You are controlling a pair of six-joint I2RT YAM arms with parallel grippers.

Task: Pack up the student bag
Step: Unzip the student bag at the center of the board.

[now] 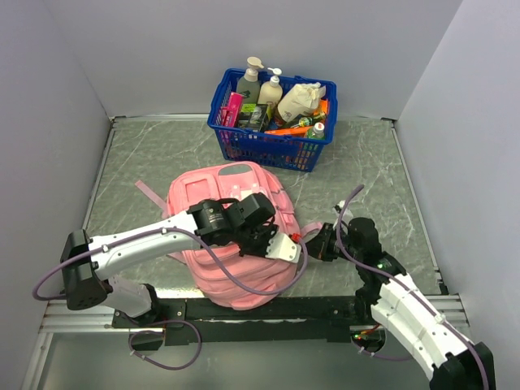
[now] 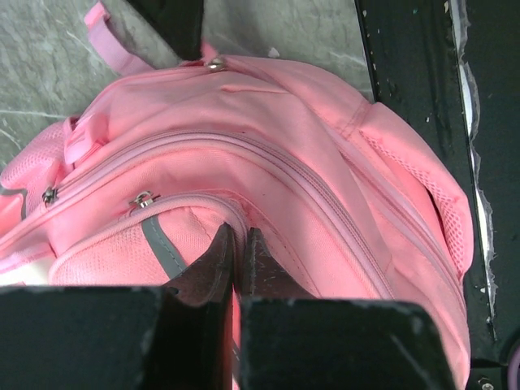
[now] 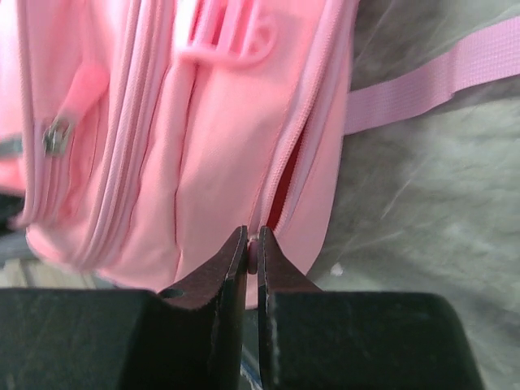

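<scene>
My right gripper draws outward along the zip (image 3: pixel 284 191) to beside the pink strap (image 3: pixel 366 111) next and releases the pull, since the red gap lies outward of my gripper.
The pink student bag (image 1: pixel 219 183) lies flat on the marble table, front pockets up. My left gripper (image 2: pixel 240 231) is over its near right part, shut with a thin fold of the pink fabric pinched beside the front pocket's zip (image 2: pixel 187 199). At the bag's right edge, my right gripper (image 3: pixel 253 236) is shut on a small pink zipper pull (image 3: pixel 253 245). Just beyond the pull the zip (image 3: pixel 284 191) gapes a little and shows red lining. In the top view the two grippers, left (image 1: pixel 286 249) and right (image 1: pixel 315 242), nearly meet at that edge.
A blue plastic basket (image 1: pixel 268 150) of bottles and packets stands behind the bag at the back. Pink straps trail onto the table at the left (image 1: pixel 150 193) and right (image 3: pixel 439 81). A black rail (image 1: pixel 268 309) runs along the near edge. White walls enclose the table.
</scene>
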